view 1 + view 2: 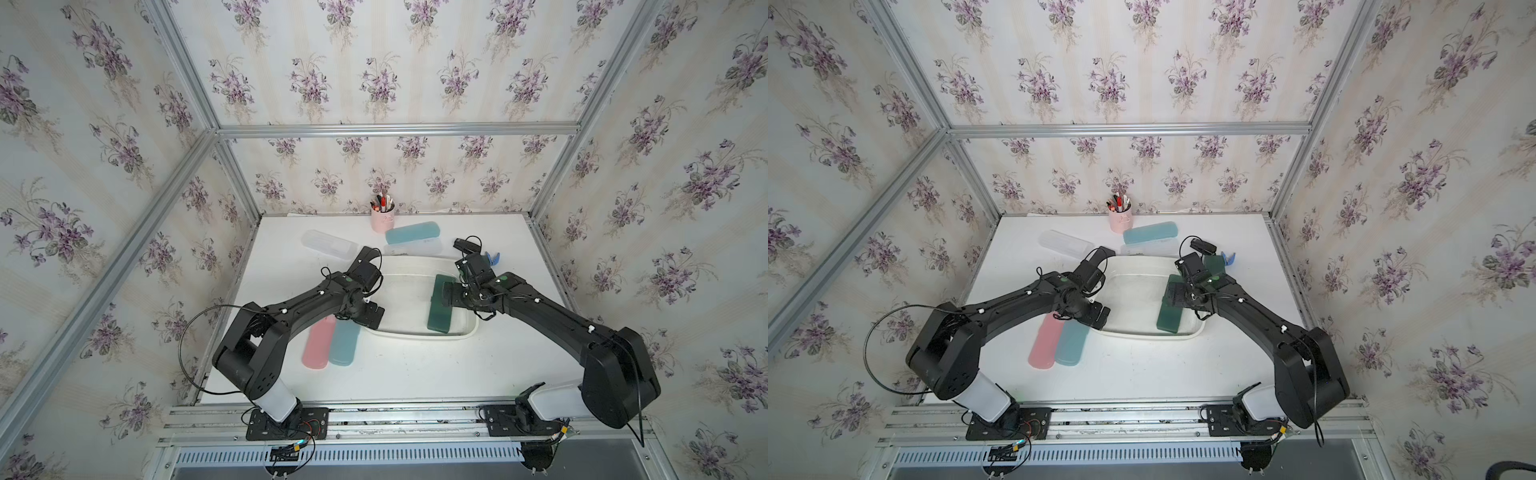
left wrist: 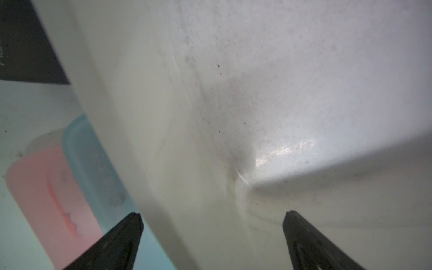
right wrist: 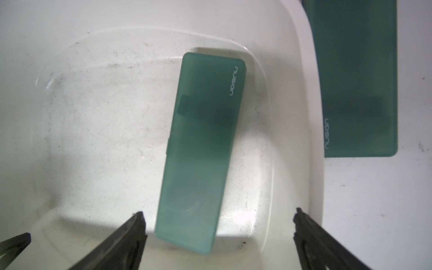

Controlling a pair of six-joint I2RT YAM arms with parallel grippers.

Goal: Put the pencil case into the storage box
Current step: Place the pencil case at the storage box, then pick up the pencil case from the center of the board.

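I should move my right gripper over the box's rim, then down to close across the second dark green case (image 1: 1214,263) (image 3: 356,90), since one case already lies on the bottom of the box.
The storage box (image 1: 415,335) is a shallow white tub in mid-table, seen in both top views (image 1: 1142,335). A dark green pencil case (image 1: 439,309) lies flat on its floor by the right wall, plain in the right wrist view (image 3: 201,152). My right gripper (image 3: 218,212) hangs open well above the case, touching nothing; from above it sits over the case (image 1: 451,292). My left gripper (image 2: 212,213) is open and holds nothing. Its fingers straddle the box's wall (image 2: 163,117) at the near left corner (image 1: 371,314).
A second dark green case (image 3: 357,81) lies outside the box's right rim. Pink (image 1: 319,343) and light blue (image 1: 345,343) cases lie left of the box. A teal case (image 1: 412,232), two clear cases (image 1: 328,244) and a pink pen cup (image 1: 383,220) stand behind.
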